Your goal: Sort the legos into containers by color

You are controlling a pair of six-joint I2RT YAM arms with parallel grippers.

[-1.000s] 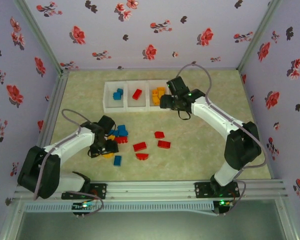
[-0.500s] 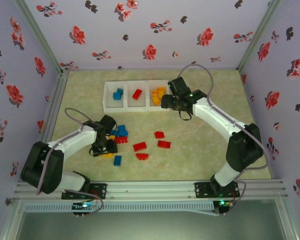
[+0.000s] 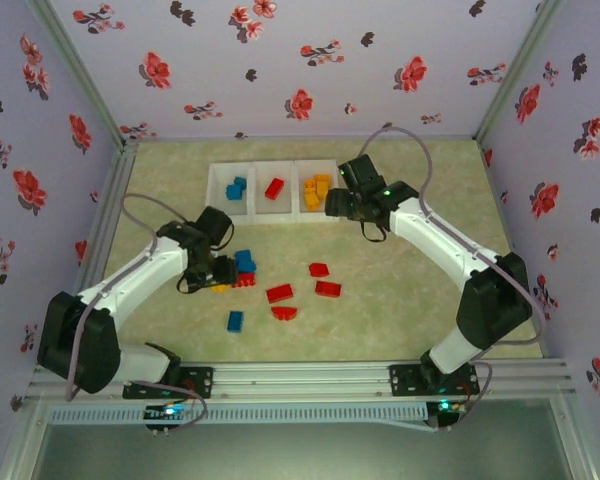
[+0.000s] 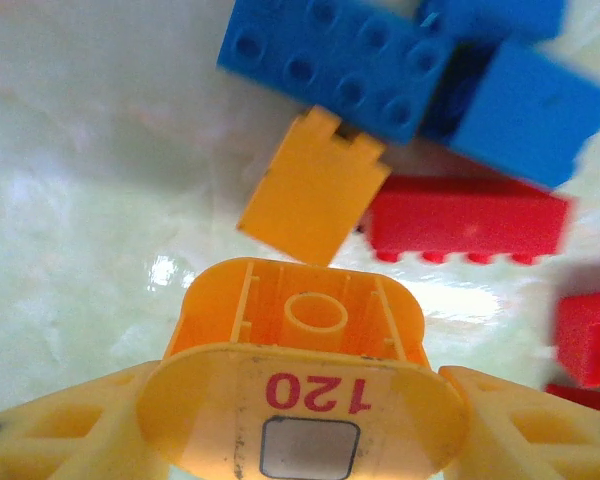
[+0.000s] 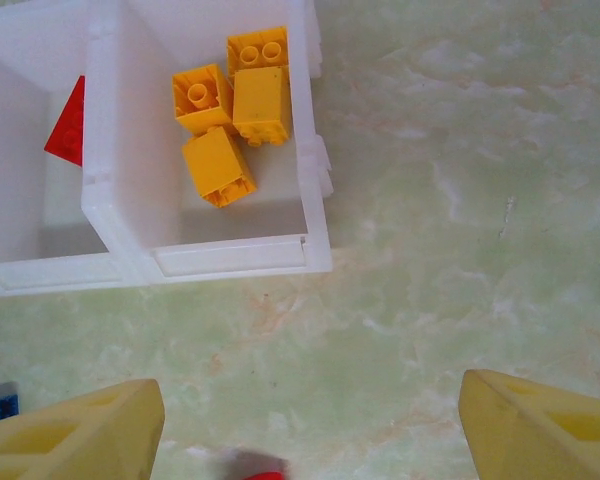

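The yellow bin (image 3: 317,190) holds legos of the same color as the rounded lego in my left gripper. I should lift that lego next, carry it outward over the bin and release it.
My left gripper (image 4: 300,400) is shut on a rounded yellow-orange lego (image 4: 298,330) with its hollow underside showing; from above, this gripper (image 3: 212,272) sits at the left of the loose pile. Just beyond it lie another orange lego (image 4: 313,185), blue legos (image 4: 340,60) and a red one (image 4: 465,220). The containers (image 3: 255,215) stand in a row at the back, holding blue (image 3: 236,188), red (image 3: 274,187) and yellow-orange legos (image 3: 316,190). My right gripper (image 3: 332,205) hangs open and empty over bare table in front of the yellow bin (image 5: 230,257).
Loose red legos (image 3: 279,293) (image 3: 328,289) (image 3: 319,269) lie mid-table, and a single blue one (image 3: 235,321) lies nearer the front. Flowered walls close in the table on three sides. A metal rail (image 3: 300,378) with the arm bases runs along the near edge.
My left gripper has shut on the yellow-orange lego, lifted it and moved a little straight toward the back. The right gripper has drifted slightly to the right and stays open.
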